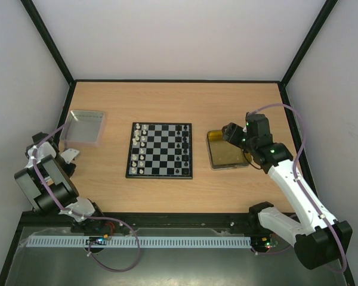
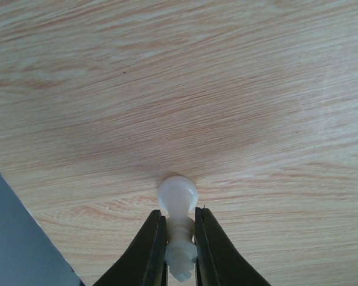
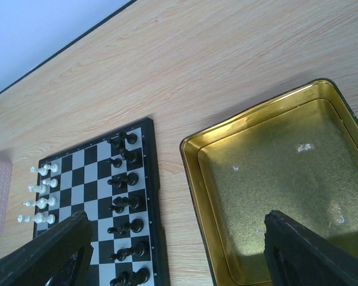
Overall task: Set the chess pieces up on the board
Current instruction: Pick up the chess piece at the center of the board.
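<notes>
I will next carry the white chess piece across and release it on the empty square, because the white outer row has one gap there, to the right of my left gripper in the top view.
The board (image 1: 161, 149) lies mid-table, with white chess pieces (image 1: 141, 146) along its left side and black ones (image 1: 180, 149) along its right. In the left wrist view my left gripper (image 2: 179, 213) is shut on a white chess piece (image 2: 178, 195), whose round base points at the bare wood. From above, the left gripper (image 1: 68, 156) hangs over the table's left edge, well away from the board. My right gripper (image 3: 178, 223) is open with nothing in it, over the near-left rim of the yellow tray (image 3: 191, 179). The board (image 3: 77, 173) and its black pieces (image 3: 126, 202) lie to the left.
A translucent pink plastic box (image 1: 83, 126) sits at the left, just beyond the left gripper. The yellow tray (image 1: 227, 156) lies right of the board, under the right gripper (image 1: 230, 134). Black enclosure rails and white walls bound the table.
</notes>
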Robot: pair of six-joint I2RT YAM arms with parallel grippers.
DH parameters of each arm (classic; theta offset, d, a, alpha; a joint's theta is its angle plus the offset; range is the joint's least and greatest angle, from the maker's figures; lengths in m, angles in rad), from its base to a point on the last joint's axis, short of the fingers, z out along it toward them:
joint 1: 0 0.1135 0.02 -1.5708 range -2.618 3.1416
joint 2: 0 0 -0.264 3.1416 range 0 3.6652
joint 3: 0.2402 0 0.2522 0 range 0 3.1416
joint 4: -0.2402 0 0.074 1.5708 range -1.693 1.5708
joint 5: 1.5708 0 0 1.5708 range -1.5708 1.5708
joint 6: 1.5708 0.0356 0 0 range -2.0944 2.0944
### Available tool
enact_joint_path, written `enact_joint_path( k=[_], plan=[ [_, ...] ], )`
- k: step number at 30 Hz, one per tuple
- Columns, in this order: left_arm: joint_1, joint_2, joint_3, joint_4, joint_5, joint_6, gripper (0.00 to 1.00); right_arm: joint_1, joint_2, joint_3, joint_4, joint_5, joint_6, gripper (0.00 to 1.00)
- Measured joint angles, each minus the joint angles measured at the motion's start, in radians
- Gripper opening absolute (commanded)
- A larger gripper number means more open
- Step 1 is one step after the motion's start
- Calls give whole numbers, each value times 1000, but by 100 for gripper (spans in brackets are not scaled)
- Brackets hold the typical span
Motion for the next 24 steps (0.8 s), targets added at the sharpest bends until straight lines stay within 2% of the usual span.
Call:
enact_joint_path(
  k=[3,11,19,24],
  plan=[
    [0,0,0,4,-2,0,2,0,-5,-9,0,0,0,77],
    [-43,-2,49,-59,14,-10,2,0,-7,-20,1,-1,0,77],
    [-336,-39,234,-134,62,-111,2,0,-2,-24,20,-10,0,76],
    [-497,21,344,-139,103,-203,2,0,5,-44,34,-20,0,76]
  ],
)
